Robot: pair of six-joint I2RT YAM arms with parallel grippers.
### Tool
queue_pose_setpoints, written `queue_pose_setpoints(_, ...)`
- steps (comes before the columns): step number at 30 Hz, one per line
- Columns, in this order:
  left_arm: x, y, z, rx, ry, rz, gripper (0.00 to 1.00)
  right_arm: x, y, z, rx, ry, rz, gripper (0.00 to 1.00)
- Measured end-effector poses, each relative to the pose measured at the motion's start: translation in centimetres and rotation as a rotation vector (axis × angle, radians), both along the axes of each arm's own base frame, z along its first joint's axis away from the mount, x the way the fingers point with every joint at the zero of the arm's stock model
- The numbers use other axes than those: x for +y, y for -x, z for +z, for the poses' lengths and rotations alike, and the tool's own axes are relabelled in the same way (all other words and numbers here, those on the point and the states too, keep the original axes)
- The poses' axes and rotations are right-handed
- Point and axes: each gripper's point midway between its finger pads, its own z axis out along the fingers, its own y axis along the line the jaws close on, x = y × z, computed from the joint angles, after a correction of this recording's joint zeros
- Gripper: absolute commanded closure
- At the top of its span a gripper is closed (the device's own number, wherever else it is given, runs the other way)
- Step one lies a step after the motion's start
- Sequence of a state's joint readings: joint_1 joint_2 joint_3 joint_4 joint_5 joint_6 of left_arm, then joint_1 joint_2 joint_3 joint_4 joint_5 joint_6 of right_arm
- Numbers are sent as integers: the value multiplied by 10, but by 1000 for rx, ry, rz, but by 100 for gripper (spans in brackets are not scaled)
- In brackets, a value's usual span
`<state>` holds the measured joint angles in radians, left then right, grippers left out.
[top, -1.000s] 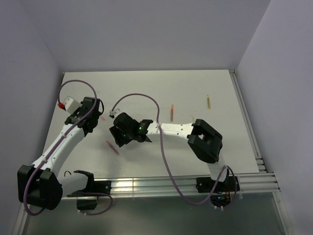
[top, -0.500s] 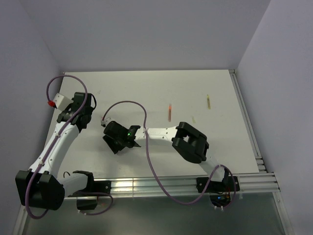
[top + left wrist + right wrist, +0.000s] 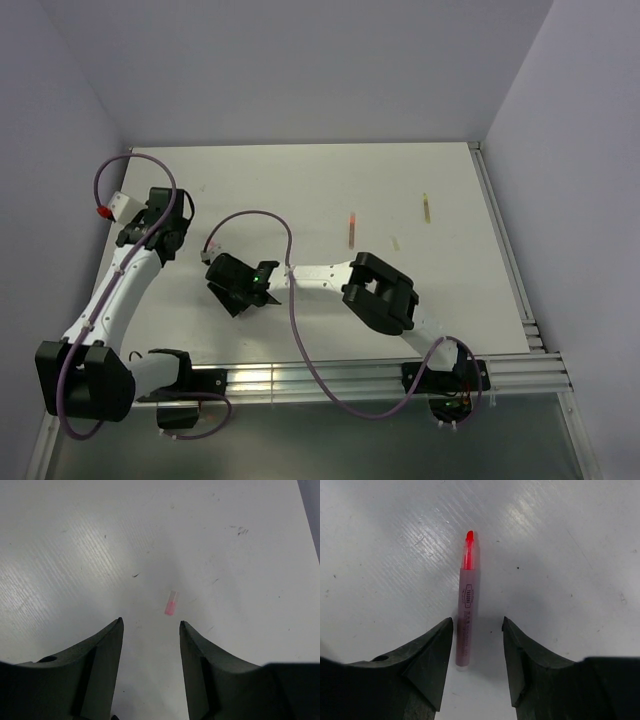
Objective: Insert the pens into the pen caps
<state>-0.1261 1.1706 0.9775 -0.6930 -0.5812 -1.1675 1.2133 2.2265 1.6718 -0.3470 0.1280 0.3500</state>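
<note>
My left gripper needs to go down and toward the right in the top view onto the pink half of the pen cap (image 3: pixel 171 603), since the cap's clear end points away.
In the left wrist view a short pink pen cap (image 3: pixel 171 603) lies on the white table just ahead of my left gripper (image 3: pixel 150 622), which is open and empty. In the right wrist view a red pen (image 3: pixel 466 600) lies on the table between the fingers of my open right gripper (image 3: pixel 477 620), close to its left finger (image 3: pixel 432 655), tip pointing away. In the top view my left gripper (image 3: pixel 165 212) is at the far left and my right gripper (image 3: pixel 229 290) is left of centre. It hides that pen. A second red pen (image 3: pixel 351 228) and a tan-olive pen (image 3: pixel 425 207) lie further right.
A pale stub (image 3: pixel 395 243) lies right of the second red pen. The left wall is close to my left arm (image 3: pixel 110 300). Purple cables (image 3: pixel 250 215) loop above both wrists. A metal rail (image 3: pixel 380 370) runs along the near table edge.
My right gripper has moved left and toward the near edge, over the red pen. My left gripper has moved left and back, toward the wall. Both stay open.
</note>
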Motion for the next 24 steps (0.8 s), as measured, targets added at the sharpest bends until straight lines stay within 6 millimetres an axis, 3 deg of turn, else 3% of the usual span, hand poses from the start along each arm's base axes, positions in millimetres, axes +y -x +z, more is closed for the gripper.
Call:
queue_pose_setpoints(4,0,-3,-7,22,4,0,47,-1,-1,-1,-16,12,0,65)
queue_pose_setpoints(9,-1,-9,-20,52,8,-1,47,-3,-4,-2,-40,28,-9,71)
queue_pose_setpoints(12,-3,-13,-33,85,9,-1,47,-5,-4,-3,-48,34,-9,82)
queue_pose_setpoints(14,-4,-15,-45,120,11,-5,47,-5,-5,-4,-55,32,-11,100)
queue_pose_setpoints(20,-12,-26,-86,232,33,-25,45,-14,-2,-3,-66,-13,-31,100)
queue_pose_setpoints(24,-17,-40,-102,261,42,-37,44,-36,4,-2,-55,-5,-48,100)
